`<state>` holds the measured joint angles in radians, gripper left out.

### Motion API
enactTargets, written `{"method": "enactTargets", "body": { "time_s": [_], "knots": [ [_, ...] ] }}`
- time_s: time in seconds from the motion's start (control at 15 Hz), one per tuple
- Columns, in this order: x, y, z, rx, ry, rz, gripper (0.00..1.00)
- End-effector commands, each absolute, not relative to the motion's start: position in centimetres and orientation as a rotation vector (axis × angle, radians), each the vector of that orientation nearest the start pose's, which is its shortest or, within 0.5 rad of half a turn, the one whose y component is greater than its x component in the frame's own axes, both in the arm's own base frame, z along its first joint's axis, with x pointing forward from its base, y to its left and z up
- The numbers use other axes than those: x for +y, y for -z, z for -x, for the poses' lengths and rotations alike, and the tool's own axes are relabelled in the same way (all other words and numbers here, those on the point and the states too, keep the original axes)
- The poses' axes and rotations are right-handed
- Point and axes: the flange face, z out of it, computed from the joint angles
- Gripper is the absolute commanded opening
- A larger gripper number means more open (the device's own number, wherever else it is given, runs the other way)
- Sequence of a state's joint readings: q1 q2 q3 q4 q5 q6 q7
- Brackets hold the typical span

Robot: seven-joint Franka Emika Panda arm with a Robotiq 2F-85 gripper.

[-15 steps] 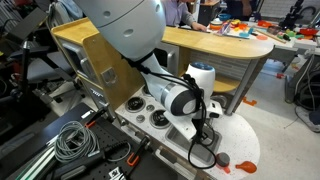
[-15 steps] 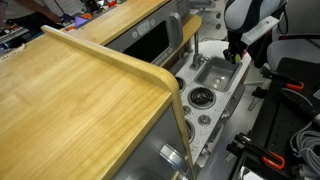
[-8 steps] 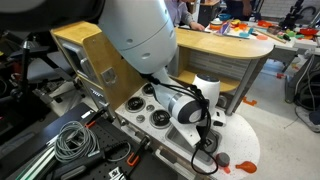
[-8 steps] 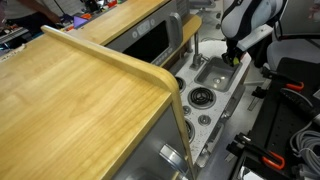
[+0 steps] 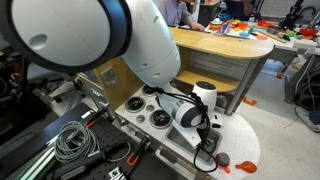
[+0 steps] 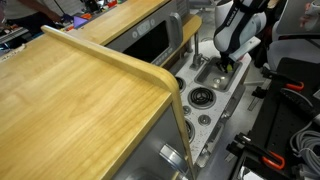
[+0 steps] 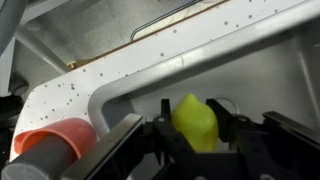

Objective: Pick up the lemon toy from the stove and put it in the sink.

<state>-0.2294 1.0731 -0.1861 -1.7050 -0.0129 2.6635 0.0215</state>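
I need to lower my gripper next toward the grey bottom of the sink below it and let go of the lemon toy (image 7: 196, 123) there, because the lemon toy is still above the sink.
In the wrist view the yellow-green lemon toy (image 7: 196, 123) sits between the two black fingers of my gripper (image 7: 197, 128), which is shut on it. Under and behind it lies the grey basin of the sink (image 7: 270, 75) with its white rim. In an exterior view my gripper (image 6: 231, 62) hangs over the sink (image 6: 210, 74), low above the basin; the yellow-green lemon shows between its fingers there. The stove with its black burner rings shows in both exterior views (image 5: 150, 108) (image 6: 200, 100). In an exterior view (image 5: 205, 130) the arm hides only part of the sink.
An orange-red cup (image 7: 52, 140) stands at the left in the wrist view. A wooden counter (image 6: 80, 90) fills the foreground. A silver faucet (image 6: 198, 50) stands at the sink's back edge. Cables (image 5: 70, 140) lie on the black table beside the toy kitchen.
The arm has swung over and lowered toward the sink, with the gripper now lower over the basin than one second ago.
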Motion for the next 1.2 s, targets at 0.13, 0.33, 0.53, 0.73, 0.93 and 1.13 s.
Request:
{"method": "enactTargets", "body": {
  "time_s": [0.13,0.33,0.53,0.73,0.93,1.13],
  "knots": [
    [-24.5,6.3,-57.4,0.498,-0.233,3.256,0.16],
    [-24.4,8.1,-57.6,0.473,-0.251,3.260,0.16],
    [-24.0,9.7,-57.8,0.427,-0.281,3.263,0.16],
    [-23.6,10.0,-58.2,0.388,-0.292,3.262,0.16],
    [-23.4,8.7,-58.1,0.368,-0.288,3.243,0.74],
    [-22.5,6.6,-57.5,0.329,-0.264,3.219,0.95]
  ]
}}
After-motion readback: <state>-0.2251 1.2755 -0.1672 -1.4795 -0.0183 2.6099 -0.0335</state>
